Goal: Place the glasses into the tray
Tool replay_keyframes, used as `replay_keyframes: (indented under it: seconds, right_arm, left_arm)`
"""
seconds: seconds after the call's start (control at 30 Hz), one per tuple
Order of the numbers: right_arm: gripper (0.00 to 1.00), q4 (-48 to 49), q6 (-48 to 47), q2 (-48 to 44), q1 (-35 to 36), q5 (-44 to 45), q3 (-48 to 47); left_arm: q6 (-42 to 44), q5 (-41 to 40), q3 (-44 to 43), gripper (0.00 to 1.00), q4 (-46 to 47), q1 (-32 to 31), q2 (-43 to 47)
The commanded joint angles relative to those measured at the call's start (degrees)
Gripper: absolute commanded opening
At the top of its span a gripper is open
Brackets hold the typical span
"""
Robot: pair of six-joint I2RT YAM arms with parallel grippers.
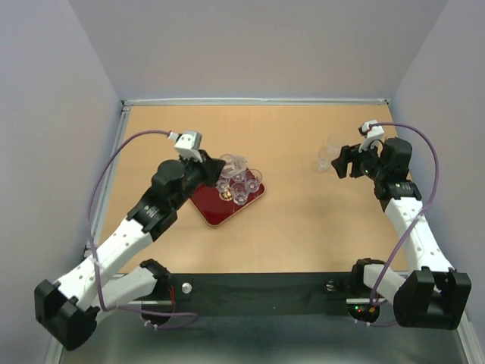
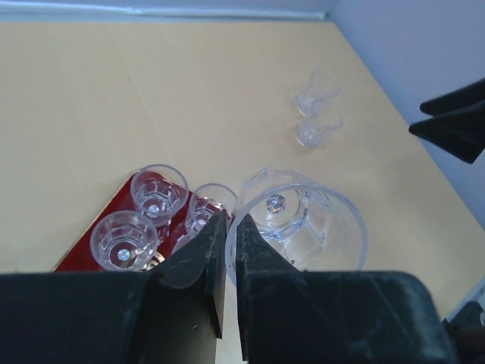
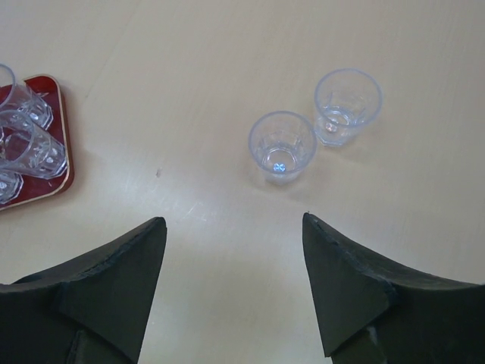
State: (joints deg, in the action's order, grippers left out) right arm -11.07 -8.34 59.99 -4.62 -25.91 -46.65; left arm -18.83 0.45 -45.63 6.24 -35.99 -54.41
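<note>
My left gripper moves the glass over next, then lowers and releases it. The tray's bare end (image 1: 203, 196) lies below the gripper and to its left in the top view.
The dark red tray (image 1: 214, 209) lies left of the table's centre with several clear glasses (image 1: 241, 186) standing in it. My left gripper (image 1: 215, 169) is shut on the rim of one more clear glass (image 1: 234, 161), held just above the tray's far corner. In the left wrist view the fingers (image 2: 254, 250) pinch that glass's (image 2: 303, 224) wall, with three tray glasses (image 2: 158, 191) to the left. Two glasses (image 1: 327, 155) stand on the table at the right. My right gripper (image 1: 340, 161) is open and empty just short of them (image 3: 282, 145), (image 3: 347, 105).
The tray's corner with glasses shows at the left edge of the right wrist view (image 3: 59, 129). The two loose glasses also show far off in the left wrist view (image 2: 317, 129). Grey walls close the table at back and sides.
</note>
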Motion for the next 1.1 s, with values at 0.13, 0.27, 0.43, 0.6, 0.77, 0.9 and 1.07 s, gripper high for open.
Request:
replay_keyframes:
  seconds: [0.13, 0.27, 0.43, 0.6, 0.77, 0.9, 1.07]
  right_arm:
    - [0.86, 3.1, -1.0, 0.0, -0.7, -0.1, 1.1]
    - [0.95, 3.1, -1.1, 0.0, -0.7, 0.1, 1.2]
    - [1.00, 3.0, -1.1, 0.0, -0.8, 0.3, 1.1]
    - [1.00, 3.0, -1.2, -0.1, -0.9, 0.3, 1.1]
    - [1.00, 3.1, -1.0, -0.1, -0.8, 0.3, 1.2]
    - [1.00, 3.0, -1.0, -0.1, -0.9, 0.4, 1.2]
    - [1.00, 3.1, -1.2, -0.1, -0.9, 0.4, 1.2]
  left_arm:
    - [-11.4, -12.5, 10.6, 0.00, -0.9, 8.1, 11.7]
    - [-15.4, -9.9, 11.7, 0.00, -3.3, 12.6, 10.1]
    - [-18.4, -9.7, 11.3, 0.00, -5.7, 14.0, 5.7]
    - [-22.4, -10.4, 10.6, 0.00, -10.0, 14.5, 1.5]
    - [-25.6, -12.7, 9.6, 0.00, -13.9, 14.5, -2.5]
    - [-26.0, -13.5, 9.7, 0.00, -14.4, 14.5, -3.4]
    - [-26.3, -13.7, 9.9, 0.00, -13.2, 14.6, -5.2]
